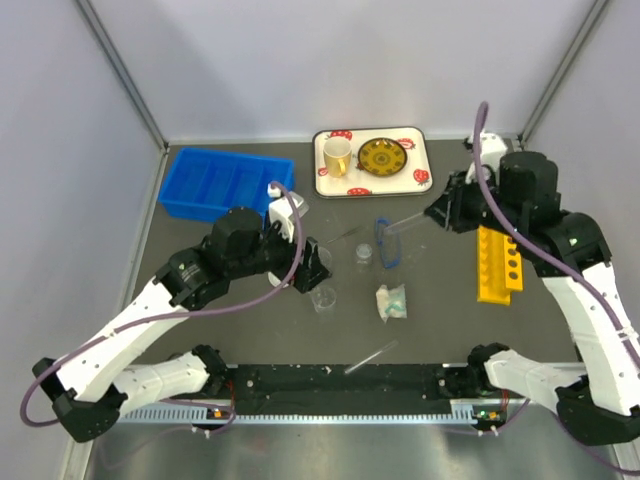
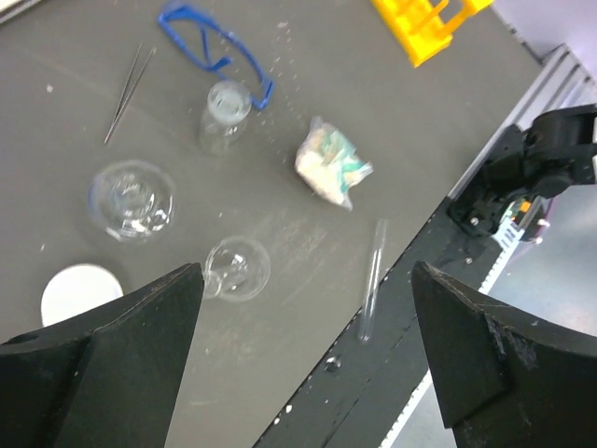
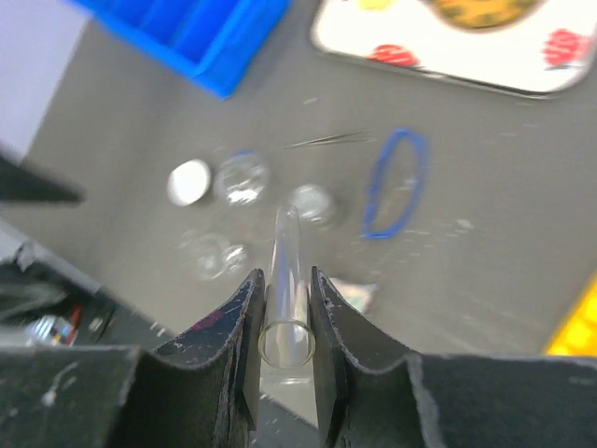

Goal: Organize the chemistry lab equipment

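I will swing my right gripper to its right in the top view, where the yellow rack's holes are below it, tip the tube upright and lower it in.
My right gripper (image 3: 284, 291) is shut on a thin clear tube (image 3: 287, 252) and holds it above the table; from above, the tube (image 1: 404, 221) sticks out left of that gripper (image 1: 436, 213). My left gripper (image 2: 306, 280) is wide open with nothing between its fingers, hovering over the mat (image 1: 312, 263). Below it are a small beaker (image 2: 237, 269), a wider beaker (image 2: 131, 199), a third beaker (image 2: 224, 110), a white dome (image 2: 80, 294), the blue-rimmed goggles (image 2: 216, 47), the white-and-teal packet (image 2: 331, 166) and a second tube (image 2: 373, 280) at the mat's front edge.
A yellow rack (image 1: 498, 265) lies right of centre. A blue bin (image 1: 222, 183) sits at the back left. A tray (image 1: 420, 150) at the back holds a yellow mug (image 1: 336, 155) and a patterned plate (image 1: 382, 157). Thin tweezers (image 2: 129, 91) lie near the goggles.
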Available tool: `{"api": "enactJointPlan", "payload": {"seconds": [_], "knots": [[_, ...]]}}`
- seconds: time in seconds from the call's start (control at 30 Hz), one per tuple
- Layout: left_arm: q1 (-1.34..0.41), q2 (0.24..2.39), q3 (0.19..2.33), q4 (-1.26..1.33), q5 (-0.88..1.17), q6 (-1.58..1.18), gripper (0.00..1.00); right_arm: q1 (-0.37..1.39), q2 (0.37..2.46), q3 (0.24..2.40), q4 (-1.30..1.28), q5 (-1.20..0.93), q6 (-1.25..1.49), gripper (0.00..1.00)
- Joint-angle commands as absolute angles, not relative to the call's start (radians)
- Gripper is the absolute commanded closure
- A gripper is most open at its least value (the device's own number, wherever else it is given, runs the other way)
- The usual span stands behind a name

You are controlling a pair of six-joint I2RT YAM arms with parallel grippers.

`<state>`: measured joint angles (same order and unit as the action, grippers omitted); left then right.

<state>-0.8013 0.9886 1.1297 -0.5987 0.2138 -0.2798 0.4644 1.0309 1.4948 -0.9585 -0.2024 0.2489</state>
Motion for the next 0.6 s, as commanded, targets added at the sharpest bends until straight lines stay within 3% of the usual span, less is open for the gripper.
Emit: {"api": "enactJointPlan", "payload": {"seconds": [0.0, 0.37, 0.57], "knots": [[-0.819, 0.905, 1.045, -0.657, 0.135, -0.29, 0.02, 0.31, 1.066, 1.568, -1.031, 0.087, 0.229, 0.82], [-0.868, 0.776, 0.911, -0.637, 0.167, -0.334, 0.02, 0.005, 1.187, 1.575, -1.04, 0.354, 0.248, 0.82], [-0.87, 0.764, 0.893, -0.635, 0.198, -0.314, 0.03, -0.121, 1.247, 1.555, -1.009, 0.322, 0.275, 0.83]]}}
